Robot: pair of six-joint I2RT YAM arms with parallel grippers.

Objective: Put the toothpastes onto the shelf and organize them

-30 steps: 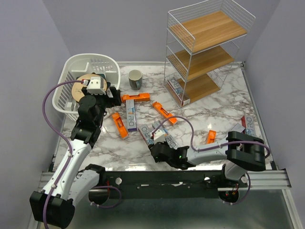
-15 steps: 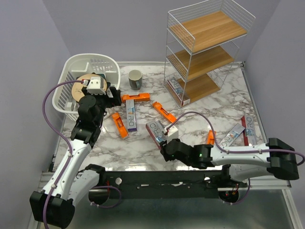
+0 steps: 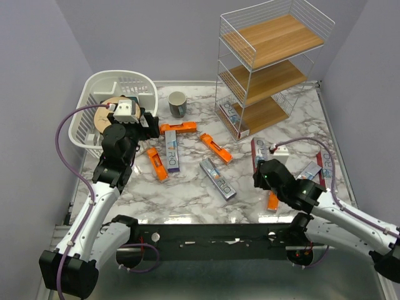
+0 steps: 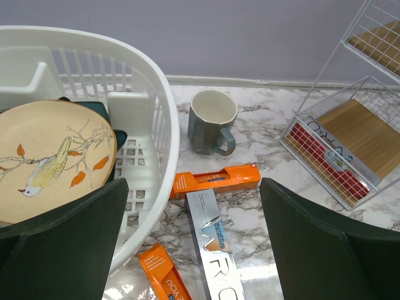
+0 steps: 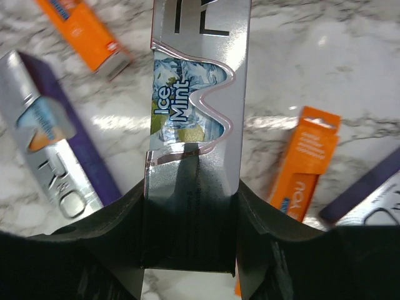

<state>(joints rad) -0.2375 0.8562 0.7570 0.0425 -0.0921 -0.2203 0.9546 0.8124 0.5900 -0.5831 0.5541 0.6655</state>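
Note:
My right gripper will take the Ice Mint box outward and let go of it next to the silver box.
Several toothpaste boxes lie on the marble table: orange ones [image 3: 177, 127], [image 3: 215, 147], [image 3: 157, 164], [image 3: 273, 200], silver-purple ones [image 3: 172, 154], [image 3: 218, 179]. One silver box [image 3: 232, 117] stands on the bottom board of the white wire shelf [image 3: 269, 81]. My right gripper [image 3: 262, 167] is shut on a silver "Ice Mint" box [image 5: 195, 94] with a red side [image 3: 257, 152], held above the table right of centre. My left gripper [image 3: 147, 125] is open and empty beside the basket, above a silver box [image 4: 212, 250] and an orange one [image 4: 215, 180].
A white plastic basket [image 3: 140, 84] with a bird plate [image 4: 50, 156] stands at the back left. A grey mug [image 3: 177, 104] stands beside it. More boxes [image 3: 309, 170], [image 3: 325, 167] lie near the right edge. An orange box [image 5: 306, 162] lies under my right gripper.
My right arm has swung from the middle front of the table to the right, carrying the silver Ice Mint box. The left arm has not moved.

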